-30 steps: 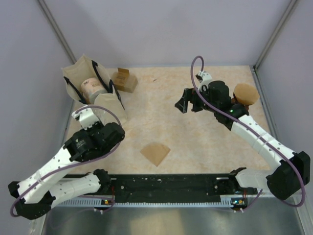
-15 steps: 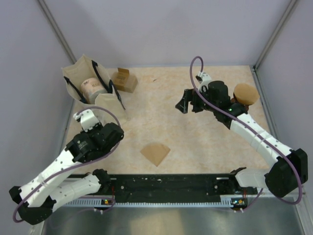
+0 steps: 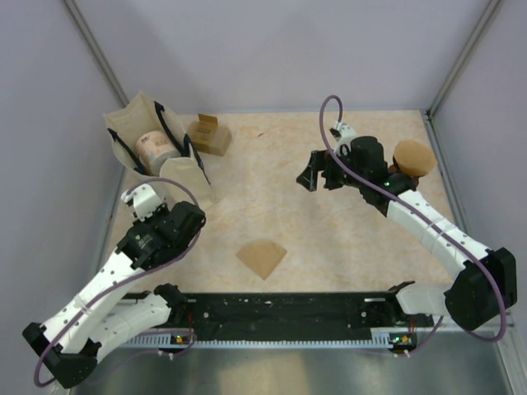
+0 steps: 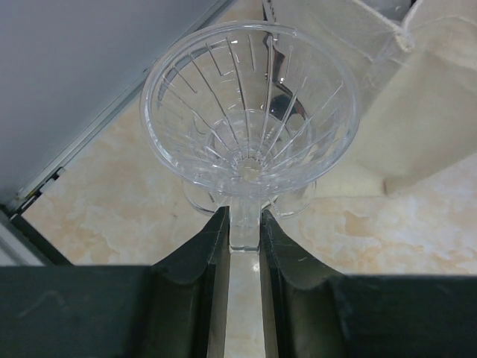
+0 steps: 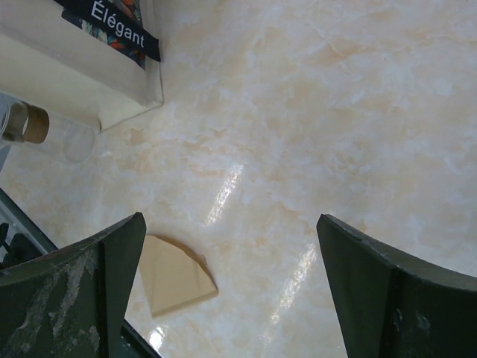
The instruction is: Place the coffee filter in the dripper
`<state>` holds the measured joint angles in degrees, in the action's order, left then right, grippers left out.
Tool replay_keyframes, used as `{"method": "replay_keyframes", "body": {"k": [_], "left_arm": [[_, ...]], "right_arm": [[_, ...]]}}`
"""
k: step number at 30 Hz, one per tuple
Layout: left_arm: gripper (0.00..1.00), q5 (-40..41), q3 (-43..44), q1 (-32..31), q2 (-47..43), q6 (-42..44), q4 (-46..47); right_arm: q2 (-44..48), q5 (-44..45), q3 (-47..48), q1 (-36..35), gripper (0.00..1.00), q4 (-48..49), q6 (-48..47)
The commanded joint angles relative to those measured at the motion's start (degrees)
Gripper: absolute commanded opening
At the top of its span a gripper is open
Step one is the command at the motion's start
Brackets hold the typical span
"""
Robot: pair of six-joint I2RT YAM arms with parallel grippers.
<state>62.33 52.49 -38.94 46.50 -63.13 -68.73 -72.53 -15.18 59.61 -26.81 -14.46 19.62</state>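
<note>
The dripper [image 4: 250,119] is upright already, so next my left gripper will lower it onto the glass container beside the cream bag and then let go of its handle.
The clear plastic dripper [image 4: 250,119] is upright in the left wrist view, close to a cream bag. My left gripper [image 4: 244,222] is shut on its handle; from above this gripper [image 3: 167,192] sits at the left, beside the bag. The brown folded coffee filter [image 3: 262,257] lies flat on the table near the front middle. It also shows in the right wrist view [image 5: 177,274]. My right gripper [image 3: 311,175] hangs open and empty well above the table at the back right, far from the filter; the right wrist view [image 5: 229,220] shows its jaws spread wide.
A cream canvas bag [image 3: 132,123] with black handles holds a round tin at the back left. A small cardboard box [image 3: 207,134] stands beside it. A brown round object [image 3: 413,158] sits at the right edge. A glass server with a cork-coloured collar stands near the labelled bag [image 5: 89,52].
My left arm has shifted slightly toward the left front with the dripper in it. The right gripper has barely moved. The filter has not moved.
</note>
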Motion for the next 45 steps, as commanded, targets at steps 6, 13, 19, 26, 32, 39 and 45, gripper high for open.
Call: {"method": "replay_keyframes", "body": {"k": [6, 13, 19, 26, 32, 39, 45], "left_arm": [[0.00, 4.2, -5.0, 2.5, -2.5, 11.5, 17.2], [0.00, 5.1, -7.1, 2.8, 0.6, 10.6, 18.9], [0.00, 3.6, -10.1, 4.2, 0.6, 13.6, 23.5], [0.03, -0.4, -9.9, 4.6, 0.3, 12.6, 22.5], [0.19, -4.7, -9.0, 4.6, 0.7, 7.3, 17.7], [0.27, -3.7, -6.9, 4.6, 3.2, -1.0, 9.2], [0.47, -4.1, -5.9, 4.6, 3.5, -1.3, 8.1]], "right_arm": [[-1.0, -2.1, -0.1, 1.1, 0.99, 2.4, 0.1], [-1.0, -2.3, -0.4, 1.1, 0.99, 2.4, -0.1], [-1.0, -2.6, -0.6, 1.2, 0.99, 2.4, -0.3], [-1.1, -2.8, -0.4, 1.2, 0.99, 2.5, -0.6], [-1.6, -3.1, -0.1, 1.3, 0.99, 2.2, -1.6], [-1.0, -2.9, 0.5, 1.6, 0.99, 1.5, -2.0], [-0.7, -3.0, 0.5, 1.6, 0.99, 1.4, -2.0]]}}
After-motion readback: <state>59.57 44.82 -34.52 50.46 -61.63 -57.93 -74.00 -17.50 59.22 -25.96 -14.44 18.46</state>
